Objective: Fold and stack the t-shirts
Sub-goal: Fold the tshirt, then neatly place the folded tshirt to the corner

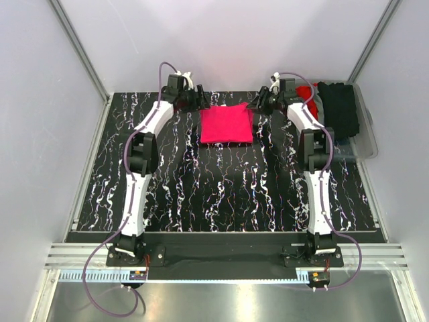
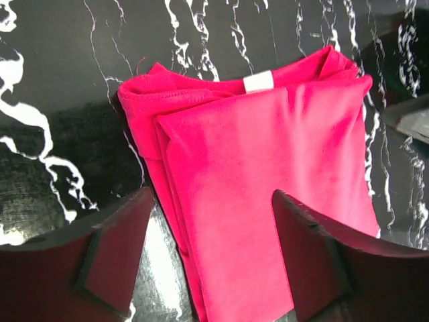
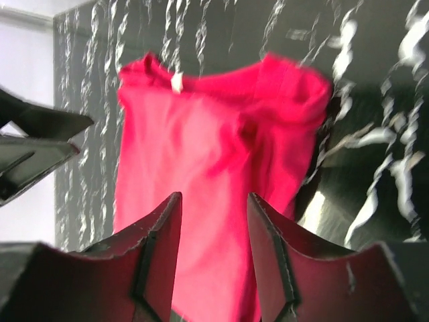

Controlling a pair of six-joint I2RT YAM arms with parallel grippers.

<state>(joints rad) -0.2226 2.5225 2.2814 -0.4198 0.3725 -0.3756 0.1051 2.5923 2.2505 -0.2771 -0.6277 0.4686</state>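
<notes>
Next, my left gripper needs to lower and draw back to pinch the layers stacked at the shirt's side edge (image 1: pixel 202 122) (image 2: pixel 190 261), which runs below it, between its open fingers.
A bright pinkish-red t-shirt (image 1: pixel 226 125) lies folded into a rough square on the black marbled table (image 1: pixel 201 194), near its far edge. Its white neck label (image 2: pixel 258 81) faces up at the far fold. My left gripper (image 1: pixel 198 100) hovers at the shirt's far left corner. In the left wrist view that gripper (image 2: pixel 214 225) is open, and the shirt (image 2: pixel 268 154) lies flat below the spread jaws. My right gripper (image 1: pixel 257 103) is at the far right corner. It (image 3: pixel 214 201) is open too, above the shirt (image 3: pixel 201 134), gripping nothing.
A clear bin (image 1: pixel 367 137) at the back right holds a black t-shirt (image 1: pixel 338 107) and a red t-shirt (image 1: pixel 307 92). White walls and metal frame posts enclose the table. The left gripper's fingers (image 3: pixel 33 144) show at the left edge of the right wrist view.
</notes>
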